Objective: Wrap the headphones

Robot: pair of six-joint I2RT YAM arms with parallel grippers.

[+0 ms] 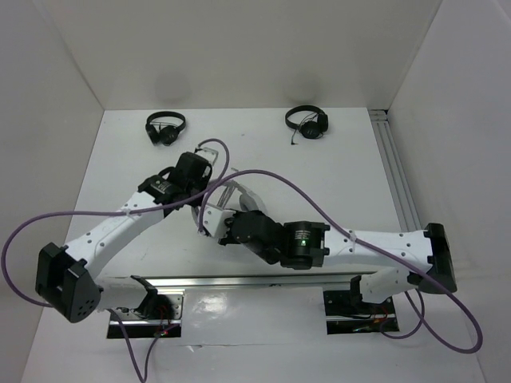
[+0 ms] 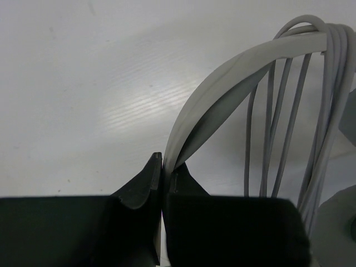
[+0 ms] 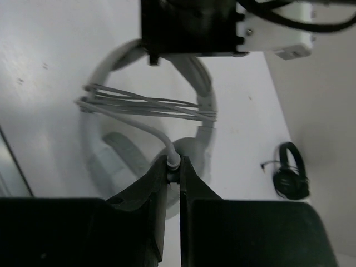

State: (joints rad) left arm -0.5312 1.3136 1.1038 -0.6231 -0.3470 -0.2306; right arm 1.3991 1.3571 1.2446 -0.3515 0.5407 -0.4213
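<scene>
The cable (image 2: 278,128) already circles the headband, so my left gripper carries it to the right in the top view next, lowers it to the clear tabletop and releases.
The white and light-grey headphones (image 1: 239,195) are held up above mid-table between my two grippers. My left gripper (image 2: 164,164) is shut on the thin edge of the headband (image 2: 233,72); in the top view it (image 1: 206,190) sits at the headphones' left side. The grey cable (image 2: 278,128) runs in several turns over the headband. In the right wrist view the turns (image 3: 144,105) cross the headband arc above an earcup (image 3: 194,150). My right gripper (image 3: 173,167) is shut on the cable's plug end (image 3: 174,159), just in front of the headphones (image 1: 211,219).
Two small black headphones lie at the back, one left (image 1: 165,128) and one right (image 1: 307,121); one shows in the right wrist view (image 3: 290,178). A metal rail (image 1: 395,171) runs along the right edge, another (image 1: 239,281) along the near edge. White walls enclose the table.
</scene>
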